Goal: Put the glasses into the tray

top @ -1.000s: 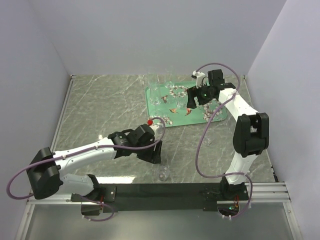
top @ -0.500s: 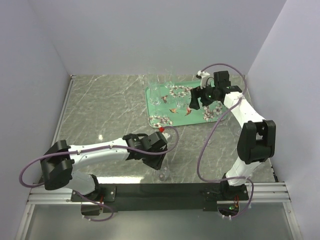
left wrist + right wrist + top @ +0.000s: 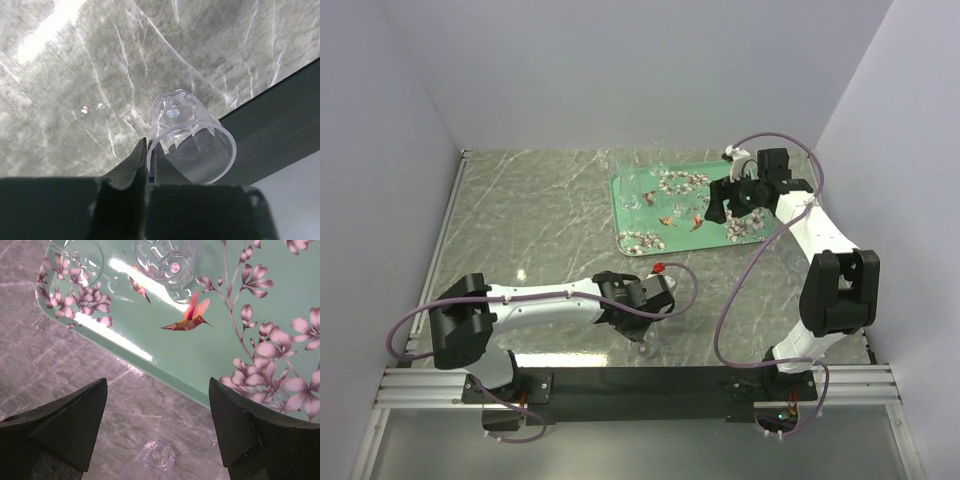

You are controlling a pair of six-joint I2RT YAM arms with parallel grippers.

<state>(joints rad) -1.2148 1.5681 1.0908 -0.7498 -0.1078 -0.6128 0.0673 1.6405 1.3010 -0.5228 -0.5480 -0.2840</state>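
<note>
The robot's left gripper should next rise, move outward, lower the glass and let it go at the spot by the corner flowers along the tray's near edge [image 3: 659, 241], because that spot is empty.
In the left wrist view a small clear glass [image 3: 192, 135] stands on the marble table beside the black rail. My left gripper [image 3: 147, 146] is shut on its rim, one finger inside and one outside. From above, this glass [image 3: 647, 346] sits by the near edge under my left gripper [image 3: 648, 322]. The teal flowered tray [image 3: 715, 232] lies at the back right, with several glasses [image 3: 632, 182] at its left end. My right gripper [image 3: 717, 212] hovers open over the tray [image 3: 200, 350], nothing between its fingers. Two glasses [image 3: 167, 260] show on the tray, and another glass [image 3: 150, 460] stands on the table.
A black mounting rail [image 3: 650, 380] runs along the near edge, right beside the held glass. White walls enclose the table on the left, back and right. The right arm's purple cable [image 3: 730, 300] loops over the table's right side.
My left arm has swung right and toward the near edge, and its jaws have shut on the glass's rim. My right gripper has drifted a little to the right over the tray, still open.
</note>
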